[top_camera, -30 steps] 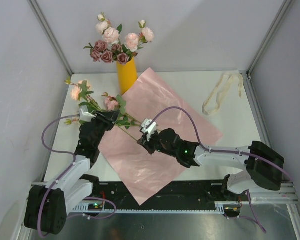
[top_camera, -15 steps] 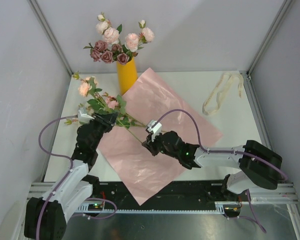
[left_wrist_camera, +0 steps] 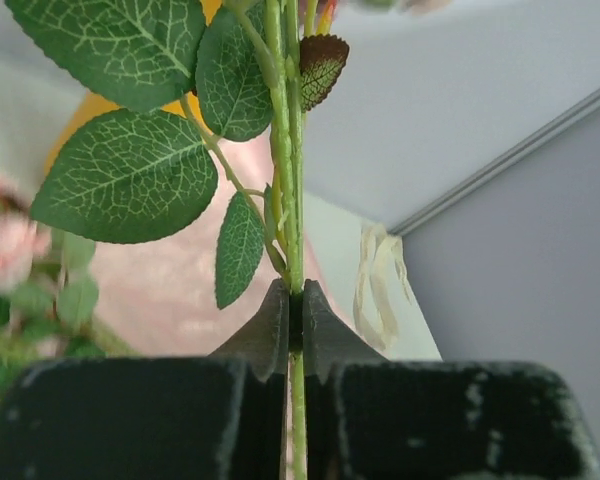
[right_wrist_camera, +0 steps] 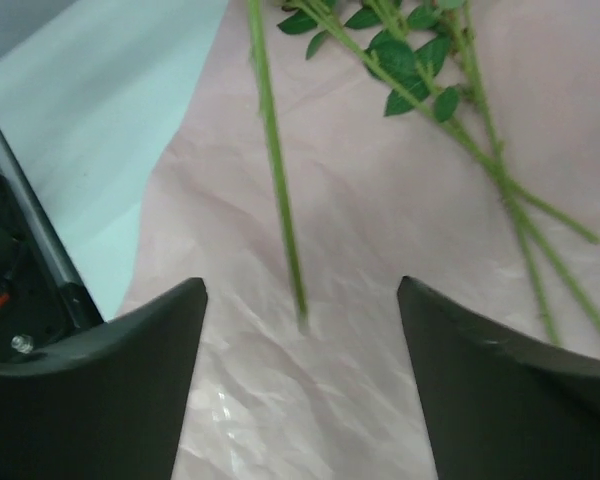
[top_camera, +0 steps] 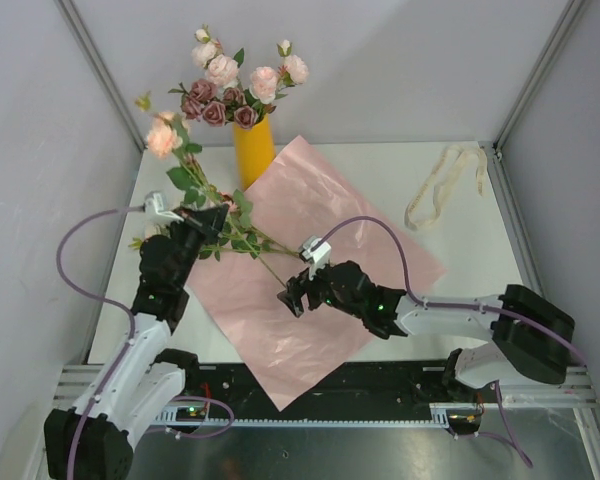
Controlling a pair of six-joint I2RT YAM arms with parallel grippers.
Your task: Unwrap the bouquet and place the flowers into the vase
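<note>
The robot's left gripper will rise and move outward over the yellow vase's opening [top_camera: 253, 124], then lower the peach rose's stem in and let it go, since the stem's lower end hangs over the paper.
The bouquet is unwrapped: its pink paper [top_camera: 330, 215] lies flat on the table. The yellow vase [top_camera: 253, 150] at the back holds several roses [top_camera: 230, 85]. My left gripper [top_camera: 210, 220] [left_wrist_camera: 296, 300] is shut on the green stem [left_wrist_camera: 290, 180] of one flower, and its peach rose [top_camera: 162, 138] is raised to the left of the vase. My right gripper [top_camera: 291, 299] [right_wrist_camera: 300, 290] is open low over the paper. The lower end of that stem [right_wrist_camera: 280, 200] hangs free between its fingers. More leafy stems [top_camera: 250, 243] [right_wrist_camera: 500, 180] lie on the paper.
The cream ribbon [top_camera: 440, 185] [left_wrist_camera: 378, 280] lies loose at the back right of the white table [top_camera: 480, 235]. Grey walls close in the left, back and right. A black rail [top_camera: 400, 375] runs along the near edge, under the paper's corner.
My left gripper has shut on the stem and raised the peach rose up and back, toward the vase. My right gripper has opened and let go of the stem's lower end.
</note>
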